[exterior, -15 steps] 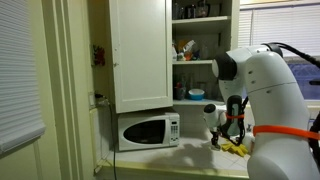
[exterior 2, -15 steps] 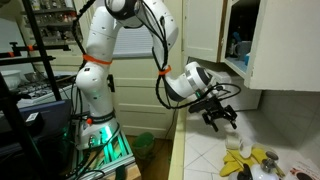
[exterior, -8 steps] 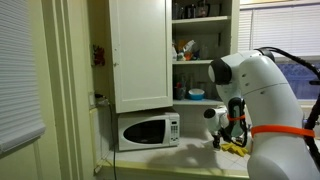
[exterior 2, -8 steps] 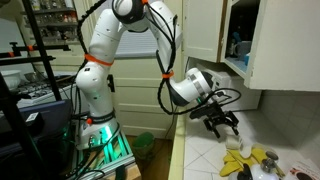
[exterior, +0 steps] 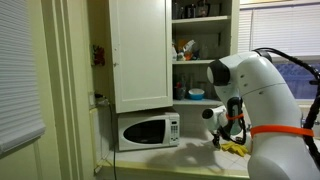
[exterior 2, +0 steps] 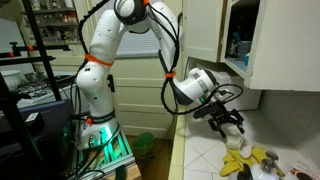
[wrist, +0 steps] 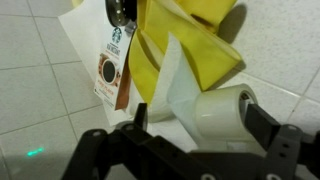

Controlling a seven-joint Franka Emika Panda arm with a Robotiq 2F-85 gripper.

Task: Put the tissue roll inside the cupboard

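Note:
Next, my gripper eases slightly down onto the tissue roll [exterior 2: 234,145] [wrist: 222,106], one finger at its open end, since the roll lies just below, between the spread fingers.
The tissue roll [wrist: 222,106], white with a loose sheet trailing from it, lies on its side on the tiled counter. In the wrist view it sits between the two black fingers of my gripper [wrist: 200,113]. The fingers are spread to either side of it and are not closed on it. In both exterior views my gripper [exterior: 231,135] [exterior 2: 228,122] hangs low over the counter, below the cupboard. The white cupboard [exterior: 203,52] [exterior 2: 268,40] has its door [exterior: 140,55] swung open, and several shelves hold items.
Yellow gloves [wrist: 190,45] [exterior 2: 262,157] and a coffee packet [wrist: 112,60] lie on the counter just beyond the roll. A white microwave [exterior: 148,130] stands under the open door. A wire rack [exterior 2: 35,70] stands beside the robot base.
The arm has lowered my gripper a little toward the counter and the yellow gloves. The cupboard and its door have not moved.

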